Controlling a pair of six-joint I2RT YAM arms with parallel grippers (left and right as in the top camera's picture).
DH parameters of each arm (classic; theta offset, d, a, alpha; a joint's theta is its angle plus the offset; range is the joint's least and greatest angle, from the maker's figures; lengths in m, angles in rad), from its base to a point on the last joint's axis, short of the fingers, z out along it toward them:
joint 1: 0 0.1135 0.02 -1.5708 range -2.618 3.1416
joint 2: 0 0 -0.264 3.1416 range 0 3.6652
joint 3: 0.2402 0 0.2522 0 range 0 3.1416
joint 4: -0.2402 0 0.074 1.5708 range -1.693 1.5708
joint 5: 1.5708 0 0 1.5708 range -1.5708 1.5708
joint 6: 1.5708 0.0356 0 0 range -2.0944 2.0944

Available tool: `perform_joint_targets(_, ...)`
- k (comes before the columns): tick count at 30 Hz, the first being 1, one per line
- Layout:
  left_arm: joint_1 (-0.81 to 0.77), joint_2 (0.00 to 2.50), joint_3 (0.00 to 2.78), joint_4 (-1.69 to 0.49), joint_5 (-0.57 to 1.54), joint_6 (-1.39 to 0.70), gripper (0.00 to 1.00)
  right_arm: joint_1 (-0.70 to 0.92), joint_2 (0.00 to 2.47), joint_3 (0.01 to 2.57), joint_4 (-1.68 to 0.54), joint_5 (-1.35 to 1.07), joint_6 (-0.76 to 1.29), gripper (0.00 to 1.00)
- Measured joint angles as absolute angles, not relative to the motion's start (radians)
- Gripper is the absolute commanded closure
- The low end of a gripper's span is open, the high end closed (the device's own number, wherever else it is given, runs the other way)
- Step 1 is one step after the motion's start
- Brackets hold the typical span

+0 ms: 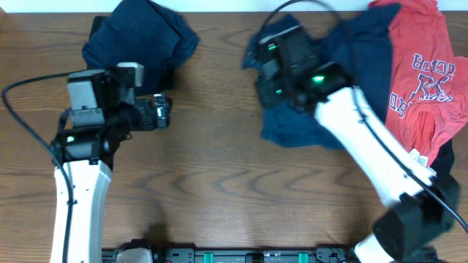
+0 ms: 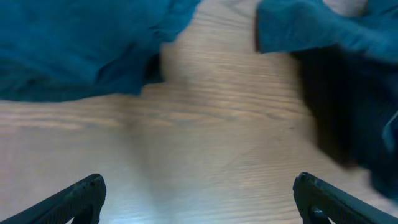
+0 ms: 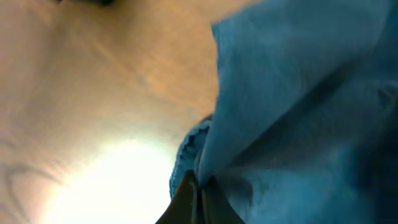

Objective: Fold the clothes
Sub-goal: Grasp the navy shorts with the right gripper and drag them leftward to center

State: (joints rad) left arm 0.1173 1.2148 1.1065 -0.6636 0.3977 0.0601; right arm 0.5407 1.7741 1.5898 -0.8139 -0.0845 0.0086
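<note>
My right gripper will pull the edge of the crumpled garment to the gripper's left in the overhead view, where the wood is bare, to spread the garment, and then let go.
The clothes are three pieces. A folded navy garment (image 1: 139,36) lies at the back left, and it also shows as cloth (image 2: 74,50) at the top left of the left wrist view. A second navy garment (image 1: 322,109) lies crumpled at the back centre under my right arm. My right gripper (image 1: 260,57) is shut on an edge of it; in the right wrist view the fingertips (image 3: 198,186) pinch the blue fabric (image 3: 298,93). A red-orange T-shirt (image 1: 424,73) with lettering lies at the right. My left gripper (image 1: 162,111) is open and empty (image 2: 199,202) over bare wood.
The wooden table (image 1: 219,183) runs to the front edge, where a dark rail (image 1: 241,256) sits. A black cable (image 1: 22,109) loops beside the left arm. The second navy garment overlaps the T-shirt's edge at the right.
</note>
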Motion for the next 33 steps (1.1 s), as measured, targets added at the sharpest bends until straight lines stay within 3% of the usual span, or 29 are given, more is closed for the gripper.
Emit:
perform_joint_targets(6,0.177,1.216,1.106,-0.688,0.397,0.06,0.02,0.624,1.872,1.59,-0.816,-0.144,0.023,0.97)
perform_joint_targets(7,0.181,1.216,1.106,-0.689,0.397,0.06,0.02,0.632,1.875,1.59,-0.817,-0.15,0.025,0.9)
perform_joint_targets(8,0.182,1.216,1.106,-0.689,0.397,0.06,0.02,0.639,1.875,1.59,-0.817,-0.155,0.032,0.71)
perform_joint_targets(9,0.182,1.216,1.106,-0.689,0.397,0.06,0.02,0.643,1.875,1.59,-0.817,-0.16,0.038,0.59)
perform_joint_targets(11,0.182,1.216,1.106,-0.688,0.397,0.06,0.02,0.648,1.873,1.59,-0.818,-0.169,0.036,0.47)
perform_joint_targets(14,0.182,1.216,1.106,-0.689,0.397,0.06,0.02,0.645,1.872,1.592,-0.846,-0.176,0.043,0.17)
perform_joint_targets(19,0.182,1.225,1.106,-0.688,0.397,0.06,0.02,0.625,1.867,1.636,-0.967,-0.179,0.044,0.01)
perform_joint_targets(25,0.182,1.246,1.106,-0.689,0.397,0.06,0.02,0.52,1.819,1.701,-1.126,-0.115,0.064,0.01)
perform_joint_targets(33,0.179,1.269,1.106,-0.689,0.397,0.06,0.02,0.216,1.8,1.687,-1.145,-0.049,0.11,0.01)
